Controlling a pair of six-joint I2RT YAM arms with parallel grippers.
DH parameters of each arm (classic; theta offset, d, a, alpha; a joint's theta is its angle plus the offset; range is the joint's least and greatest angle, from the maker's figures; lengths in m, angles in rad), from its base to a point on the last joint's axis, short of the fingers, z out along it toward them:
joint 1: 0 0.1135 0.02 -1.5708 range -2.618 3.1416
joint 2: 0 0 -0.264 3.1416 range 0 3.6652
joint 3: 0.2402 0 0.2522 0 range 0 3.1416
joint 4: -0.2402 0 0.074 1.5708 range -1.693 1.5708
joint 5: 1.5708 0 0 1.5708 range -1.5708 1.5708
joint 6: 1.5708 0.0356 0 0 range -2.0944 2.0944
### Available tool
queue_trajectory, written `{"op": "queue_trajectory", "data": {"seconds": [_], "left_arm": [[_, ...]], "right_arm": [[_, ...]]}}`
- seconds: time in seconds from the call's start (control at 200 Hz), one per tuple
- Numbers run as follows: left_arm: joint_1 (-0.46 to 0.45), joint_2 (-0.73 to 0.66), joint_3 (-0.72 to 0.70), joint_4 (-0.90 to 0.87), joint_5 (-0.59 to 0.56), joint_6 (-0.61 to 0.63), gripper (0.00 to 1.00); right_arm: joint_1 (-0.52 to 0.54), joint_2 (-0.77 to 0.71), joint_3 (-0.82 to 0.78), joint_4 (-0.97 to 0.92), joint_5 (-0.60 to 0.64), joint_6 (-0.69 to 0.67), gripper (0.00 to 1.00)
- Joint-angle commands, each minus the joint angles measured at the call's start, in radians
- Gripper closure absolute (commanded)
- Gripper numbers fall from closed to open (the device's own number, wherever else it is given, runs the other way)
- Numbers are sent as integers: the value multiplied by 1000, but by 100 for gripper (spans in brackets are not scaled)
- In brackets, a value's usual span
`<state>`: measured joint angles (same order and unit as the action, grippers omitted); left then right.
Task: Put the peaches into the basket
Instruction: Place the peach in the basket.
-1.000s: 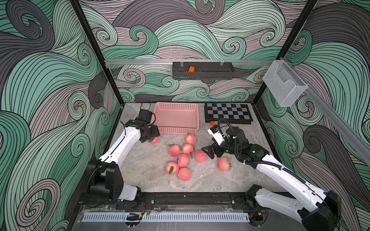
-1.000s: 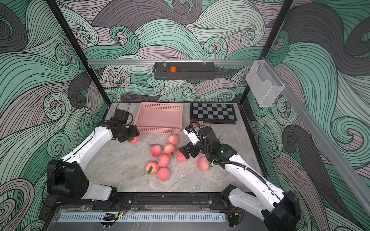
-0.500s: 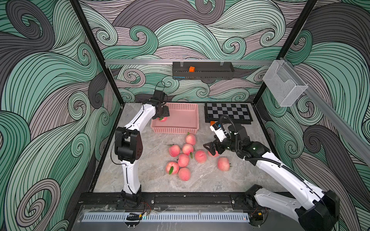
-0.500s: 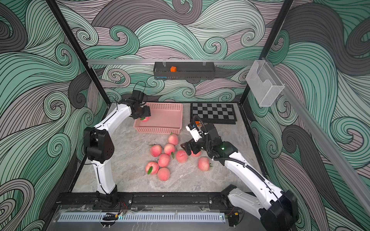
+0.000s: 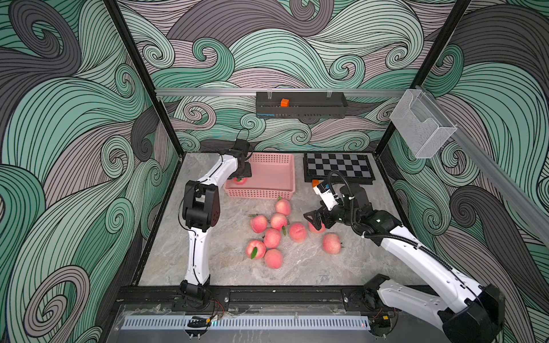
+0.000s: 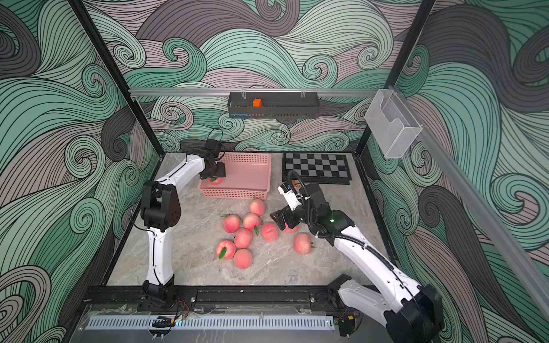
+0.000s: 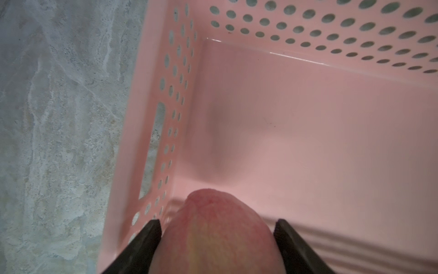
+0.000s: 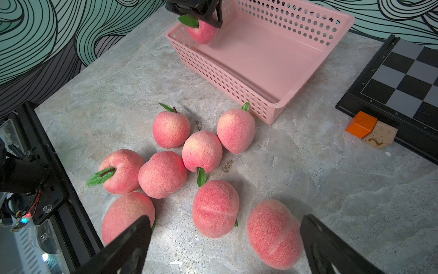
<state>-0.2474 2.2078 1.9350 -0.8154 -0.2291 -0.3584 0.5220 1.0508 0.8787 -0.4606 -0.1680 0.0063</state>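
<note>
The near corner of the basket is empty, so I will lower my left gripper toward the basket's bare bottom just below it and release the leafy peach (image 5: 240,181) there.
My left gripper (image 5: 240,177) is shut on a leafy peach (image 5: 240,181), holding it just inside the front-left corner of the pink basket (image 5: 267,194). In the left wrist view the peach (image 7: 218,237) fills the gap between the black fingers (image 7: 151,232), over the bare basket floor (image 7: 308,130). Several peaches (image 5: 271,237) lie clustered on the table in front of the basket, and one (image 5: 331,243) lies apart to the right. My right gripper (image 5: 314,220) hangs open over the cluster's right side. In the right wrist view, two peaches (image 8: 275,234) lie between its fingers.
A chessboard (image 5: 338,170) lies right of the basket, with an orange cube (image 8: 361,123) and a wooden tile (image 8: 379,137) at its near corner. A black slotted tray (image 5: 300,108) hangs on the back wall. A clear mesh holder (image 5: 421,124) hangs on the right rail.
My left arm has carried the peach from the table left of the basket up and over its rim, then lowered it into the front-left corner. The right gripper has barely shifted.
</note>
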Motion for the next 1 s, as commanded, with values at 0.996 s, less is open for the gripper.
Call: {"op": "queue_trajectory", "data": {"seconds": [0.996], "left_arm": [[-9,17,-10,-56,-27,-37,16]], "right_arm": [[-27,-84,10,-48,27,-7,1]]}}
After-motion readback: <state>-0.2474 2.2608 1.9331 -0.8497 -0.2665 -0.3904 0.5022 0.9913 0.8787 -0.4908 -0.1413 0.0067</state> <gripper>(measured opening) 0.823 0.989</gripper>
